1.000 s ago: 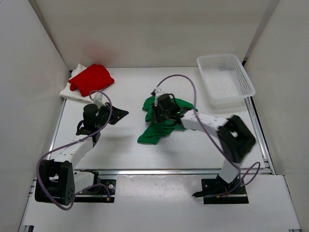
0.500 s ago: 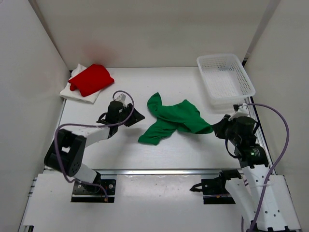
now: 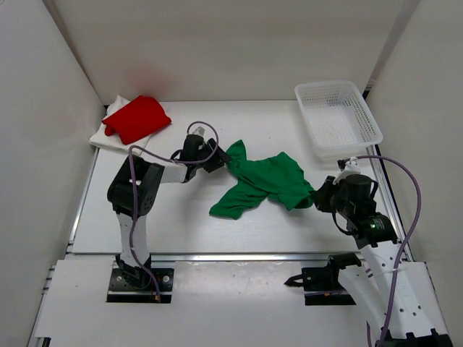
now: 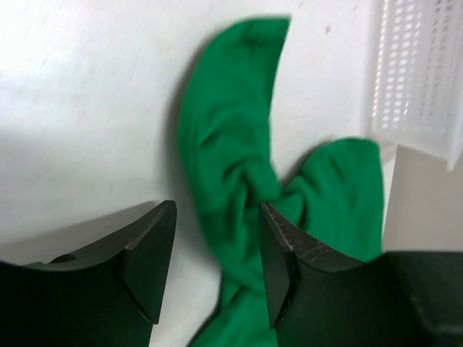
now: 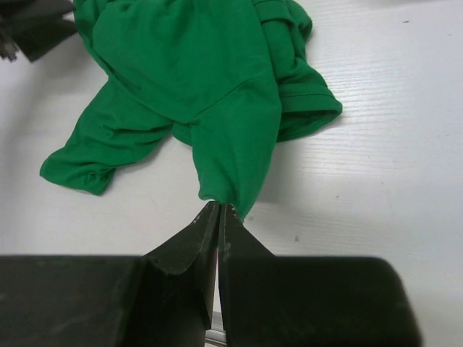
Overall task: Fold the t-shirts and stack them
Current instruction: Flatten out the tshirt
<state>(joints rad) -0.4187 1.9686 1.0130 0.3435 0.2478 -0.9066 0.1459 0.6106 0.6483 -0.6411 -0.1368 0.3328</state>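
Note:
I should next move my left gripper outward and turn its open fingers onto the green t-shirt's far corner tip [image 3: 238, 144] [image 4: 273, 31], because that corner tip is still beyond the fingers.
The green t-shirt [image 3: 264, 181] lies crumpled and stretched across the middle of the table. My right gripper [image 3: 316, 199] is shut on the green t-shirt's right-hand corner [image 5: 231, 181], the cloth bunching at its fingertips [image 5: 218, 206]. At the shirt's left end, my left gripper [image 3: 217, 160] stands open. In the left wrist view its jaws are well apart over a fold of green cloth [image 4: 231, 130] without pinching it. The red t-shirt [image 3: 137, 118] lies folded on the white t-shirt [image 3: 107, 139] at the back left.
A white lattice basket [image 3: 329, 85] sits at the back right, and its wall [image 4: 419, 72] shows beyond the green cloth in the left wrist view. White walls close in the table on three sides. A metal rail runs along the near edge.
My left gripper has travelled right to the green shirt's left end and opened. My right gripper has swung from the middle to the right, drawing the shirt's corner with it.

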